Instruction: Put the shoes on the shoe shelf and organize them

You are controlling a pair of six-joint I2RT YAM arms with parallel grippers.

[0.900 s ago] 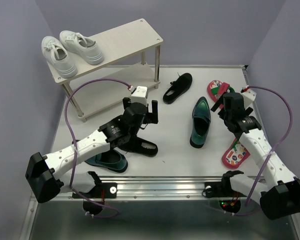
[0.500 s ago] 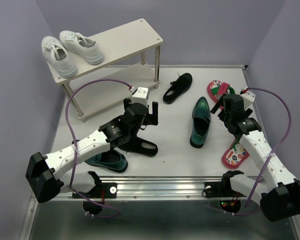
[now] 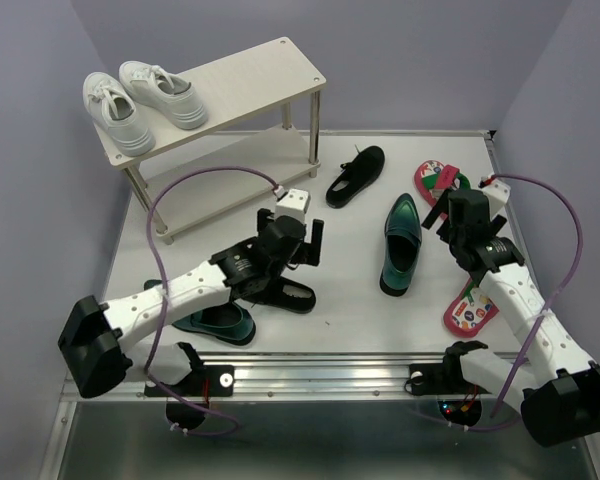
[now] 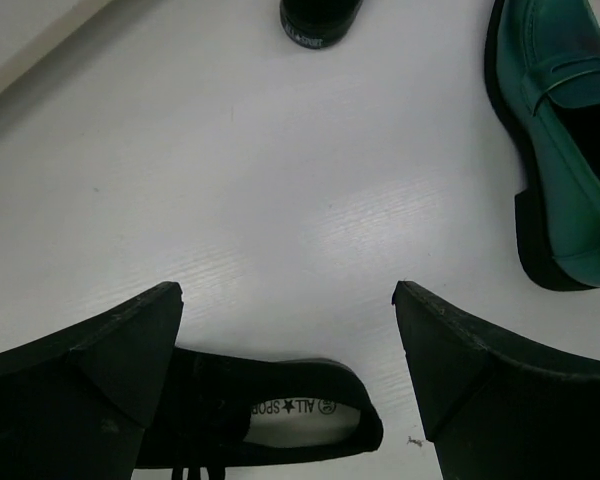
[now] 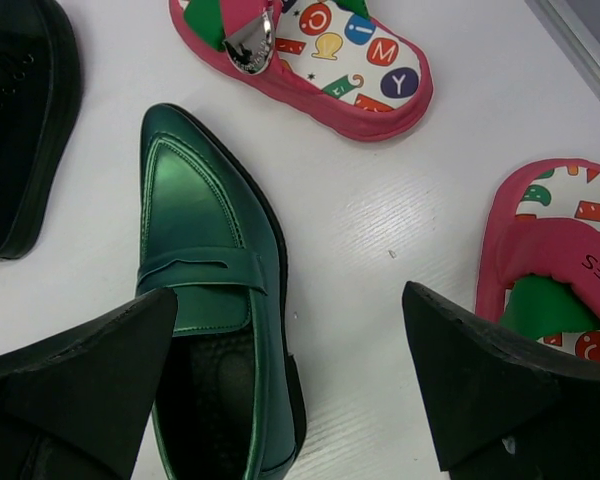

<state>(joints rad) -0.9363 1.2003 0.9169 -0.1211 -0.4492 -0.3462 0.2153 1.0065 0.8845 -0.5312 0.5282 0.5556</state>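
My left gripper will next swing across and down astride the loafer's shelf-side rim (image 3: 388, 250) (image 4: 570, 142); the mid-table green loafer stands open below, to its right in the top view.
My left gripper (image 3: 305, 240) is open and empty, hovering over the heel end of a black strap shoe (image 3: 285, 293), which lies between and below the jaws in the left wrist view (image 4: 280, 420). The second black shoe (image 3: 356, 175) lies near the shelf leg. One green loafer (image 3: 401, 245) lies mid-table; the other (image 3: 215, 320) is partly under my left arm. My right gripper (image 3: 442, 212) is open and empty between that mid-table loafer (image 5: 205, 270) and the red flip-flops, one far (image 5: 320, 60), one near (image 5: 560, 250). The light-wood shoe shelf (image 3: 250, 75) stands back left.
White sneakers (image 3: 140, 100) sit on the left end of the shelf's top board. Purple walls close the table on three sides. A metal rail (image 3: 320, 372) runs along the near edge by the arm bases.
My left gripper has shifted a little to the right and nearer over the black shoe. My right arm has barely moved. No shoe has moved.
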